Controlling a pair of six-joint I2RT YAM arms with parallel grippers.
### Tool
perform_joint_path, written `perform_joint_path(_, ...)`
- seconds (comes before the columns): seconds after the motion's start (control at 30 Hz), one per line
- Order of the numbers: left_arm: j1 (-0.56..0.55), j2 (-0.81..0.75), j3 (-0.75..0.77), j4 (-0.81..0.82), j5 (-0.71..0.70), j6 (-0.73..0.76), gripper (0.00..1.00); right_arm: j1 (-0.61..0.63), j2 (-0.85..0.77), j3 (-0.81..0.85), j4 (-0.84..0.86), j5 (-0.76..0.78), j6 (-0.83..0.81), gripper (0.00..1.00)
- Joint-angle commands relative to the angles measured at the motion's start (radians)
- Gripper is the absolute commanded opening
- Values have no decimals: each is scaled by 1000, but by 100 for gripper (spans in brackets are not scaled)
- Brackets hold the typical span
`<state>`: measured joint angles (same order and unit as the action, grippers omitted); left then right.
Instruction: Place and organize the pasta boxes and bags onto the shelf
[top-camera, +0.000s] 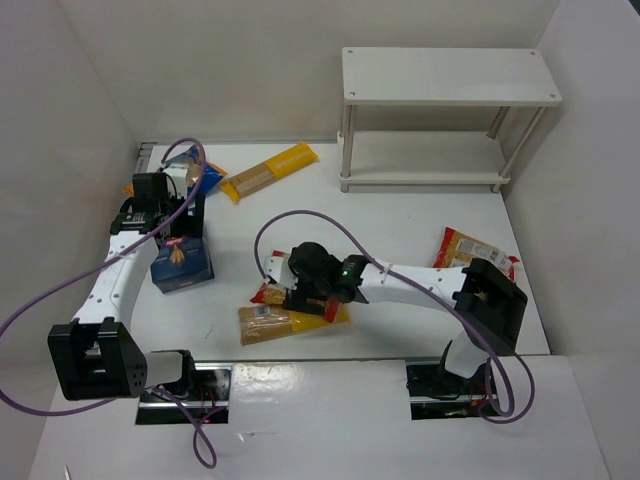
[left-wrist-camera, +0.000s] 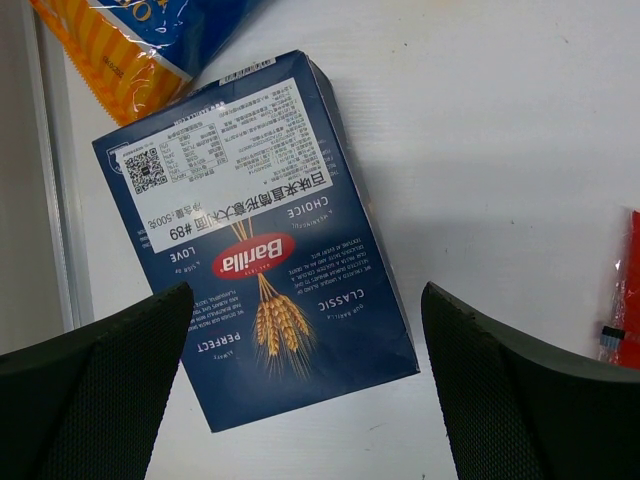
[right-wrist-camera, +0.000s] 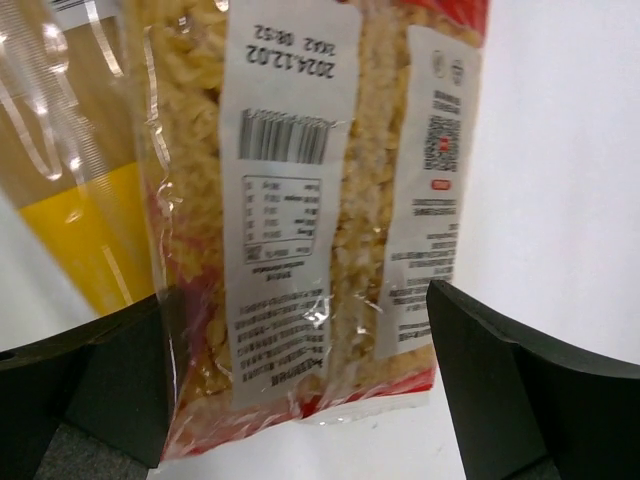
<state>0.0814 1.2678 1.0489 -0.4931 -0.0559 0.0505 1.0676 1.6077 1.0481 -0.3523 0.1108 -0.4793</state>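
The robot's right gripper needs to move down and farther along onto the pasta bag's white barcode label (right-wrist-camera: 286, 215), because its open fingers are around only the bag's red-edged end.
The dark blue box (top-camera: 182, 262) with a red logo lies flat at the table's left; in the left wrist view (left-wrist-camera: 255, 240) it lies below and between my fingers. My left gripper (left-wrist-camera: 305, 400) is open above its near end and holds nothing. My right gripper (right-wrist-camera: 300, 400) is open, with its jaws on either side of the end of a red-edged clear bag of short pasta (right-wrist-camera: 310, 220), which lies partly on a yellow spaghetti pack (right-wrist-camera: 70, 200). A second red-edged bag (top-camera: 475, 250) lies at the right. Another spaghetti pack (top-camera: 270, 170) and the blue-orange bag (top-camera: 205, 178) lie at the back left. The white shelf (top-camera: 450, 75) stands at the back right with both tiers bare.
White walls enclose the table on the left, back and right. Purple cables loop over both arms. A metal rail (left-wrist-camera: 55, 200) runs along the table's left edge beside the box. The red-edged bag's corner shows at the right edge of the left wrist view (left-wrist-camera: 628, 290).
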Motion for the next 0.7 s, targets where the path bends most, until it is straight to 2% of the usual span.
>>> perform_joint_path(0.0, -5, -7, -6, 28, -9, 8, 100, 8, 29, 21, 118, 128, 7, 100)
perform_joint_path(0.13, -5, -7, -6, 28, 1, 8, 100, 8, 86, 39, 115, 156, -2, 100)
perform_joint_path(0.27, -5, -16, -6, 28, 1, 8, 100, 8, 135, 59, 43, 77, -2, 100)
perform_joint_path(0.47, -5, -16, -6, 28, 10, 17, 100, 8, 158, 59, 53, 50, -13, 100)
perform_joint_path(0.67, -5, -16, -6, 28, 10, 17, 100, -89, 247, 107, 44, -23, -41, 100)
